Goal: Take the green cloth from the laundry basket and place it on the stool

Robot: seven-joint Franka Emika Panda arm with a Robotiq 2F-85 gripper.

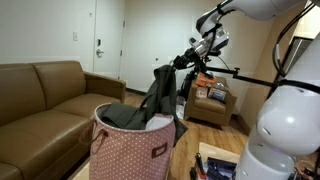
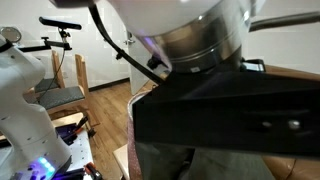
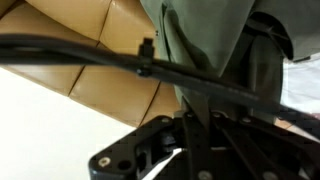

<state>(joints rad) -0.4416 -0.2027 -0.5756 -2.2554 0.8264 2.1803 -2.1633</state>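
Observation:
My gripper is holding the narrow fold of the green cloth, still high above the cloth-draped rim of the basket. It needs to go down a long way next, in beside the basket's rim.
The green cloth (image 1: 158, 92) hangs limp from my gripper (image 1: 176, 63), which is shut on its top end. It is lifted high, and its lower part still trails into the laundry basket (image 1: 132, 152). The basket is pinkish-red with white dots, a white lining and a dark tag. In the wrist view the cloth (image 3: 205, 40) runs down between the shut fingers (image 3: 188, 118). I cannot pick out the stool with certainty. In an exterior view the arm's body blocks most of the picture.
A brown leather sofa (image 1: 45, 95) stands beside the basket and also shows in the wrist view (image 3: 95, 60). A tan armchair with boxes on it (image 1: 211, 97) stands by the far wall. A grey padded seat (image 2: 60, 95) and my own white base (image 2: 20, 100) show in an exterior view.

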